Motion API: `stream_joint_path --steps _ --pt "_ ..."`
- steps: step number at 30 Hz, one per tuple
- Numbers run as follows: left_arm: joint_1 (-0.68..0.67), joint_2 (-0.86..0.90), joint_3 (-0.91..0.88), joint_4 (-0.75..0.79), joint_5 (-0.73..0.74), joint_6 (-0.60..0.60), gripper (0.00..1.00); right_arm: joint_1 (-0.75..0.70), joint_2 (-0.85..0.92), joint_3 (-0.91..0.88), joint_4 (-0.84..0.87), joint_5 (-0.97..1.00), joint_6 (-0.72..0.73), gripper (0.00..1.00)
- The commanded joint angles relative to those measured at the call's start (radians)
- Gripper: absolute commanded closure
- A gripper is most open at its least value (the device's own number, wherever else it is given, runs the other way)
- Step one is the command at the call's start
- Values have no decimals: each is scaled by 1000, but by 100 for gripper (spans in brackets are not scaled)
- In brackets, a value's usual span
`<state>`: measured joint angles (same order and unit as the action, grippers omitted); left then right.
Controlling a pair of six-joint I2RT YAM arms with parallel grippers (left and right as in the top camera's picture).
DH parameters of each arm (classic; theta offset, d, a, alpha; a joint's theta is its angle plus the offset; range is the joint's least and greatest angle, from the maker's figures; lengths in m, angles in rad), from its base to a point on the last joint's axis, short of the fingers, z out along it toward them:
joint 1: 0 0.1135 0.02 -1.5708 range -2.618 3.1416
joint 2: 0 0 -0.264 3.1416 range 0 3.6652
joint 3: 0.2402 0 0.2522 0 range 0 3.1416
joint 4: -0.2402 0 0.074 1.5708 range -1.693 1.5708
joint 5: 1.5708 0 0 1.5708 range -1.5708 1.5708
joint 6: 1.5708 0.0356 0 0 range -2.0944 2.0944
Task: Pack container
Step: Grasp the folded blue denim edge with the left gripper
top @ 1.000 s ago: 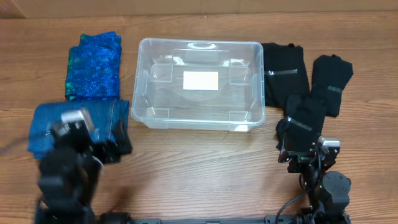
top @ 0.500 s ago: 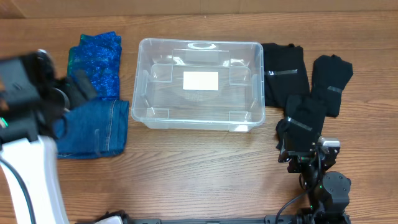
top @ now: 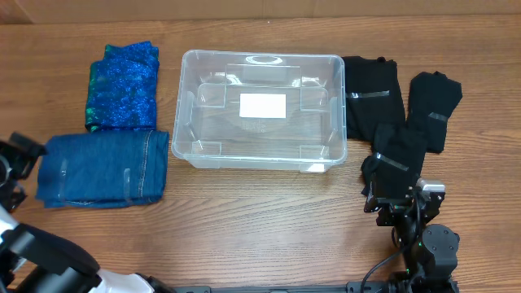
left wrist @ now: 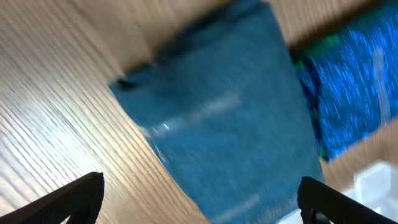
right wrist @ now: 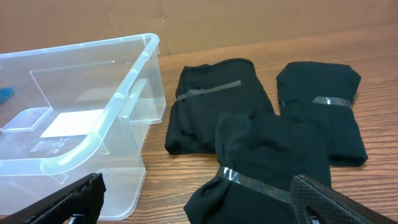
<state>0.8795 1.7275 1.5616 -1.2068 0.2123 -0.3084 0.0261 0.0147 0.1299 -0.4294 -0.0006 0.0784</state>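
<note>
I will lower my open left gripper next, down onto the denim cloth's end (top: 52, 172) farthest from the container (top: 187, 122), because that end is nearest to the gripper and clear of the sparkly cloth.
The clear container (top: 187, 122) stands empty at the table's middle, with a white label (top: 263, 105) on its base; its corner also shows in the right wrist view (right wrist: 81, 143). A folded denim cloth (top: 102, 168) lies to its left, blurred in the left wrist view (left wrist: 230, 118). A sparkly blue cloth (top: 122, 85) lies behind the denim. Three taped black bundles (top: 372, 96) (top: 434, 106) (top: 396, 159) lie to the right. My left gripper (left wrist: 199, 208) is open and empty, raised at the table's left edge (top: 15, 167). My right gripper (right wrist: 199, 208) is open and empty, near the closest black bundle (right wrist: 273, 162).
The right arm's base (top: 423, 244) sits at the front right. A black part of the left arm (top: 49, 260) fills the front left corner. Bare wood lies in front of the container.
My left arm has swung from over the denim cloth out to the far left edge, leaving the cloth uncovered on the table. The right arm has not moved.
</note>
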Motion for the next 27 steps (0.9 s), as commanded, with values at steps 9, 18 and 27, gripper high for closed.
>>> stream_joint_path --steps 9,18,27 --pt "64 247 -55 177 104 162 0 -5 -11 -5 2 -5 7 0" --pt "54 476 -55 244 339 357 0 -5 -11 -5 2 -5 7 0" --pt "-2 573 -36 217 385 291 89 -5 -12 -5 2 -5 7 0"
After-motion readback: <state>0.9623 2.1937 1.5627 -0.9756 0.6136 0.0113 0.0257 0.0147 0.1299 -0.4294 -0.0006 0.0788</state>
